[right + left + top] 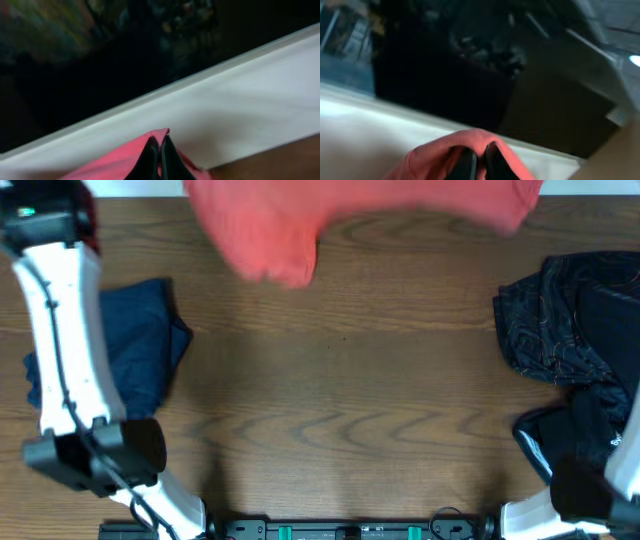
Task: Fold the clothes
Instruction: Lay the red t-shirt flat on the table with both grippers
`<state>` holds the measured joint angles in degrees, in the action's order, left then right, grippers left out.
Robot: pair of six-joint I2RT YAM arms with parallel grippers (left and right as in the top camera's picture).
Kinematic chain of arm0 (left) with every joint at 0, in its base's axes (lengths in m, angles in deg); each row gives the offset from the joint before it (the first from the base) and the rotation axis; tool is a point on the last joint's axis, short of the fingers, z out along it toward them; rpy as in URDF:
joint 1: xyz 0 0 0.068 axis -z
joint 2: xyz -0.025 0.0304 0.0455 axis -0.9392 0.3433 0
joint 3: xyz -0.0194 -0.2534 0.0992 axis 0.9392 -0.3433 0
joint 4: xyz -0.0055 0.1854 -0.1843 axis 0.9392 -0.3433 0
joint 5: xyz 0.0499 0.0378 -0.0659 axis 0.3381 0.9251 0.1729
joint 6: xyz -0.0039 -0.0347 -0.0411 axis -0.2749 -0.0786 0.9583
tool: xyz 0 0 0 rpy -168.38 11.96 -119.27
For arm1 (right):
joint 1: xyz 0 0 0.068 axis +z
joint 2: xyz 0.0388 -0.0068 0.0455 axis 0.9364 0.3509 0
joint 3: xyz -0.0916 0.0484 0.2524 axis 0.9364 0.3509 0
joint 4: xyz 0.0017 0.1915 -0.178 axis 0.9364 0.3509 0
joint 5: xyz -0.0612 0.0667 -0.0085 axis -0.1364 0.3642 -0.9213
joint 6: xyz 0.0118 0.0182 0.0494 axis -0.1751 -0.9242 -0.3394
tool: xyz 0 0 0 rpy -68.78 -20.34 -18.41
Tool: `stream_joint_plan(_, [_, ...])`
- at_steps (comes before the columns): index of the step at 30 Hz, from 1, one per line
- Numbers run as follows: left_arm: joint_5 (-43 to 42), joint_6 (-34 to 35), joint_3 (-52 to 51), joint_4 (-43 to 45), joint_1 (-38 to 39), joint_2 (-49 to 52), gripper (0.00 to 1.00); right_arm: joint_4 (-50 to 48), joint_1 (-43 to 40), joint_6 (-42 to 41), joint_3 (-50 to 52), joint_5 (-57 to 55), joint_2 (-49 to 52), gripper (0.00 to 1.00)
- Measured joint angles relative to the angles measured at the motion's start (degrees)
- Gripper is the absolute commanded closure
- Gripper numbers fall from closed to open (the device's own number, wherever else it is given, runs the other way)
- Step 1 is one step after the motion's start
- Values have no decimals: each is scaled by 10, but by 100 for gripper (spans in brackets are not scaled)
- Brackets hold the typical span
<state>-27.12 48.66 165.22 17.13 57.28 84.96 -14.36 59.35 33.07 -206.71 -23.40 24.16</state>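
Note:
Next, my left gripper moves down and back to the clear wood [214,362] beside the dark blue garment and releases the lifted red fold there.
A red garment [330,220] hangs lifted above the far edge of the table, its top cut off by the frame. My left gripper [479,159] is shut on a fold of this red cloth [430,160], pointing out past the table's far edge. My right gripper [159,150] is shut on another corner of the same red cloth [115,162]. Neither pair of fingertips shows in the overhead view; only the white arms [60,340] do.
A folded dark blue garment [140,340] lies at the left of the wooden table [340,400]. A heap of dark patterned clothes [575,320] sits at the right edge, with more dark cloth [580,430] below it.

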Motion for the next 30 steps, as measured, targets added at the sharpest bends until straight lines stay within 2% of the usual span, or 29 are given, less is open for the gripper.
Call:
stream_joint_plan(2, [-29, -9, 20, -59, -9, -21, 94, 59, -1, 9, -9, -12, -11, 99])
stream_joint_plan(4, [-60, -34, 29, -159, -14, -41, 94, 130, -1, 16, -8, -28, -10, 99])
stream_joint_plan(8, [-93, -134, 34, -461, -7, -51, 94, 269, -1, 25, 14, -52, 30, 99])
stream_joint_plan(11, [-71, -223, 8, -650, 9, -32, 94, 329, -1, 35, 47, -59, 70, 99])
stream_joint_plan(14, [-14, -290, -49, -786, 35, -10, 94, 383, -1, 44, 93, -63, 100, 99])
stream_joint_plan(21, [61, -387, -242, -900, 87, -2, 94, 459, -1, 57, 240, -80, 113, 99])
stream_joint_plan(26, [90, -423, -417, -869, 89, -16, 94, 475, -1, 60, 348, -91, 113, 99])
stream_joint_plan(30, [103, -424, -552, -810, 79, -76, 94, 460, -1, 59, 436, -101, 106, 99])
